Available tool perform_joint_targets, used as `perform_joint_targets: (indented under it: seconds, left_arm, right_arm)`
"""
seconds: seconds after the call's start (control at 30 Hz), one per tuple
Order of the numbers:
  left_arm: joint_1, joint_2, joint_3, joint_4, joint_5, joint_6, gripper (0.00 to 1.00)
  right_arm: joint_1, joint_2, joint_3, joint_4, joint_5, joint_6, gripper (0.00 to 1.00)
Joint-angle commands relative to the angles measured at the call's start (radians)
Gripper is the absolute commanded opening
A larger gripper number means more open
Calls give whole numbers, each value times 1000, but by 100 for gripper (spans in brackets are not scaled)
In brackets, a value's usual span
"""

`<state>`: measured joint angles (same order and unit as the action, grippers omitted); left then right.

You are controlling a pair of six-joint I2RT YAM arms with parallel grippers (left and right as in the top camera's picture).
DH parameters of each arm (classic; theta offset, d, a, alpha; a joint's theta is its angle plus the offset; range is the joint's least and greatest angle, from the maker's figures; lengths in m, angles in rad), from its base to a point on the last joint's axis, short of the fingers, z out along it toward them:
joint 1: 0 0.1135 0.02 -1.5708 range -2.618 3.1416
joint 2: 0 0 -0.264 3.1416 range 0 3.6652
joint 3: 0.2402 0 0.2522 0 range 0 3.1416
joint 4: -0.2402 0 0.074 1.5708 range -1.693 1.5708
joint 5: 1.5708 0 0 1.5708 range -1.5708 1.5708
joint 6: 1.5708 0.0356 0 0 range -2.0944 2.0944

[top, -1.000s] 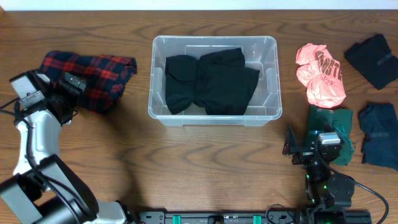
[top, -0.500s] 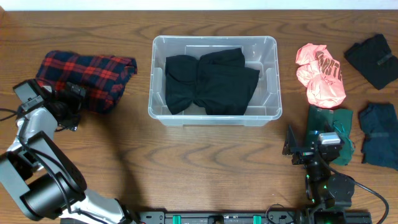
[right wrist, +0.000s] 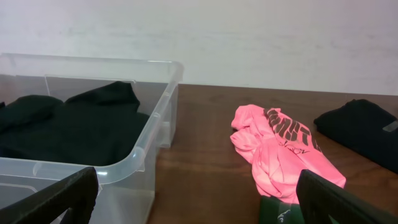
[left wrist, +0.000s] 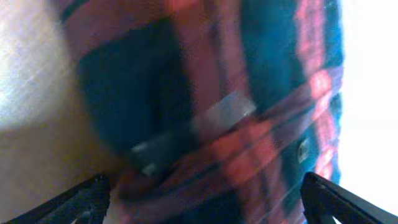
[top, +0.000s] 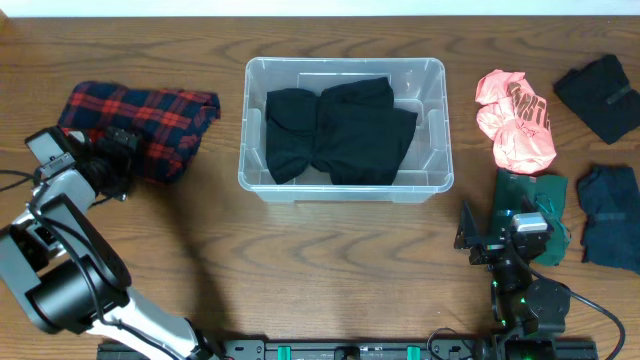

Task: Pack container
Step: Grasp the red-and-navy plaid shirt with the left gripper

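Note:
The cloth already fills the space between the spread fingers, so my left gripper will next push outward, deeper onto the plaid garment's near edge (top: 138, 163) (left wrist: 208, 193), and close there.
The clear plastic container (top: 256, 178) stands at the table's middle back with black clothing (top: 340, 130) inside; it also shows in the right wrist view (right wrist: 146, 149). A red and dark plaid garment (top: 150, 120) lies folded at the far left. My left gripper (top: 112, 160) is open at the plaid garment's near left edge; in the left wrist view the plaid cloth (left wrist: 236, 118) fills the space between the spread fingers (left wrist: 202, 202). My right gripper (top: 480, 240) is open and empty at the front right, above a green garment (top: 545, 195).
A pink shirt (top: 515, 120) lies right of the container, also in the right wrist view (right wrist: 280, 149). A black garment (top: 600, 95) lies at the far right back and a dark blue one (top: 610, 215) at the far right front.
My left arm moved down toward the plaid garment's left end, so its open gripper is now against the cloth's near edge. The right arm has not moved.

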<state>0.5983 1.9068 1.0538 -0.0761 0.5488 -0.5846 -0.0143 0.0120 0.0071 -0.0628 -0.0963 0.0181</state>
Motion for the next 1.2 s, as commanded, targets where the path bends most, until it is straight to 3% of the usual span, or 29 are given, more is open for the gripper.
perform_joint_targets:
  seconds: [0.0, 0.17, 0.2, 0.23, 0.33, 0.4, 0.5, 0.6, 0.73, 0.83, 1.17]
  left_arm:
    - [-2, 61, 8, 34, 25, -32, 98]
    - [-24, 105, 8, 123, 46, -39, 99]
    - [-29, 114, 9, 139, 47, -39, 96]
    - [-35, 118, 9, 146, 45, -39, 86]
    - [-49, 123, 9, 176, 43, -39, 45]
    - [-55, 123, 9, 193, 44, -39, 27]
    - [-56, 123, 9, 206, 44, -38, 14]
    - [-56, 123, 9, 220, 67, -38, 9]
    - [-53, 121, 9, 346, 257, -44, 6]
    - [-52, 97, 9, 459, 365, -136, 6]
    - [-53, -220, 9, 425, 347, -227, 6]
  right_arm:
    - [6, -5, -2, -4, 3, 11, 99]
    - [6, -5, -2, -4, 3, 10, 99]
    - [6, -5, -2, -4, 3, 11, 99]
    - [6, -5, -2, -4, 3, 10, 99]
    - [6, -5, -2, -4, 3, 11, 99]
    - [6, -5, -2, -4, 3, 11, 99]
    - [6, -5, -2, -4, 3, 11, 99]
    - [6, -5, -2, -4, 3, 11, 99]
    - [6, -5, -2, -4, 3, 11, 99]
    - [6, -5, -2, -4, 3, 11, 99]
    - [6, -5, -2, -4, 3, 11, 99]
